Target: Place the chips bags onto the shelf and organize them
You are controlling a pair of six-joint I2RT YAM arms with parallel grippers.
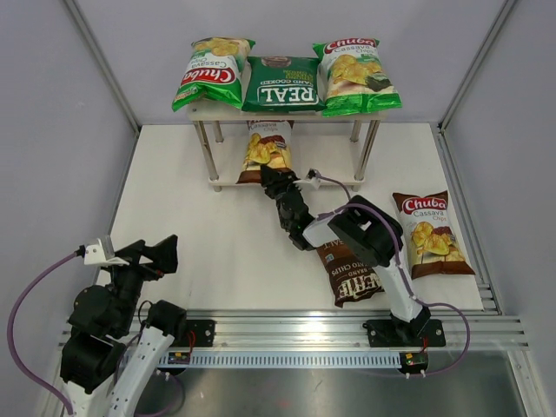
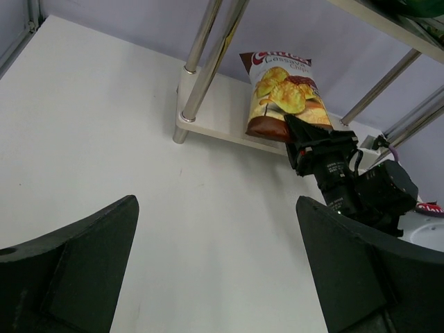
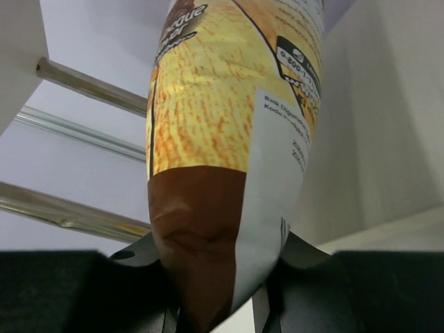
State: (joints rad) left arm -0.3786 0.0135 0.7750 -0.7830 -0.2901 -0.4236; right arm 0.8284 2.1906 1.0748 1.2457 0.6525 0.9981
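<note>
My right gripper moves the brown-and-white bag left in the top view next, onto the lower board's end by the silver legs, because that spot is empty.
The shelf (image 1: 287, 109) stands at the back; its top board holds a light-green Chuba bag (image 1: 211, 71), the dark-green REAL bag (image 1: 280, 85) and a second light-green Chuba bag (image 1: 355, 76). My right gripper (image 1: 272, 181) is shut on the bottom edge of a brown-and-white Chuba bag (image 1: 267, 149), which reaches onto the lower board (image 2: 222, 125); the bag fills the right wrist view (image 3: 229, 139). Another brown-and-white Chuba bag (image 1: 431, 234) lies flat at the right. The dark-brown Kettle bag (image 1: 352, 276) lies under the right arm. My left gripper (image 1: 161, 255) is open and empty at the near left.
Silver shelf legs (image 2: 208, 62) stand left of the held bag. Grey walls enclose the table on three sides. A metal rail (image 1: 347, 326) runs along the near edge.
</note>
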